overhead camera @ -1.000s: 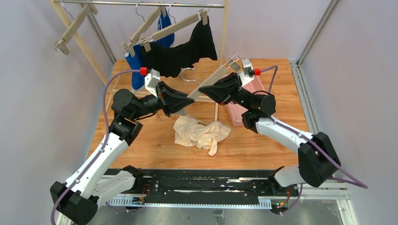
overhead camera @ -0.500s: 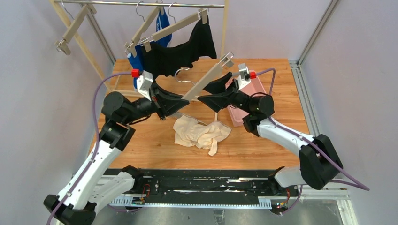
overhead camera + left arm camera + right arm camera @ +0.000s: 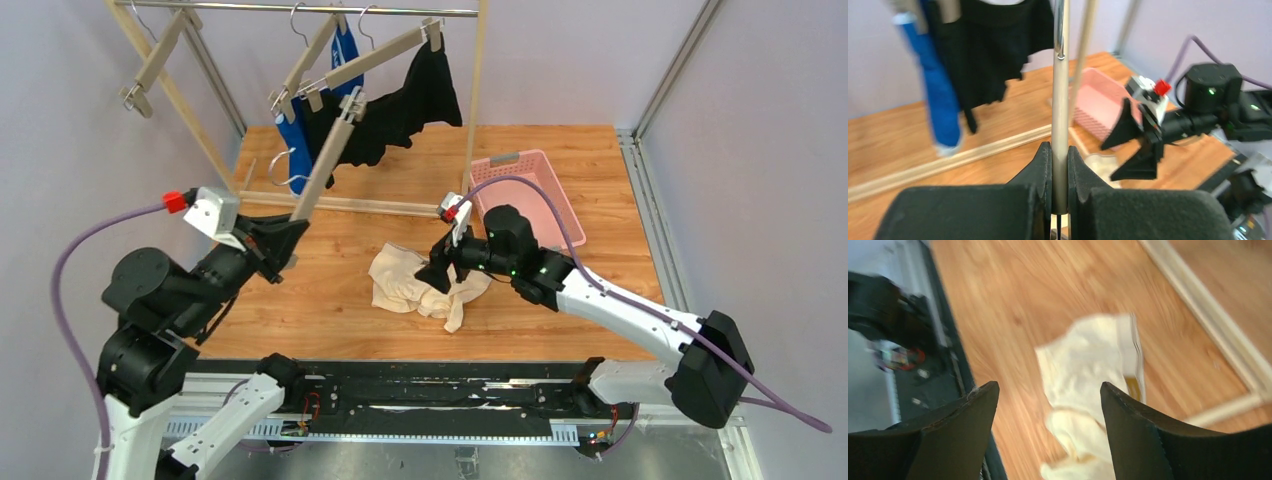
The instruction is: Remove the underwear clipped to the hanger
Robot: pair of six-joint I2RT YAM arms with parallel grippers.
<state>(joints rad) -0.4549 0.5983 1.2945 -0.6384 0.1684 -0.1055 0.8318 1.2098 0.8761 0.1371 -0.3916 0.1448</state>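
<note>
My right gripper will next lower its open fingers onto the cream-beige underwear's crumpled middle folds, as the cloth lies spread on the tabletop below.
A cream-beige underwear lies crumpled on the wooden table. My right gripper hangs open just above its right part; in the right wrist view the cream-beige underwear shows between the spread jaws of the right gripper. My left gripper is shut on the lower end of a bare wooden hanger, which slants up toward the rack. In the left wrist view the hanger stands clamped in the left gripper. Black underwear and blue underwear hang clipped on the rack's hangers.
A pink basket stands at the back right of the table. The wooden rack's base rail crosses the back, its post rises mid-table, and another empty hanger hangs at its left end.
My right gripper let go of the hanger, opened and dropped down and forward to the cream underwear. The left arm swung left and up, carrying the hanger alone.
</note>
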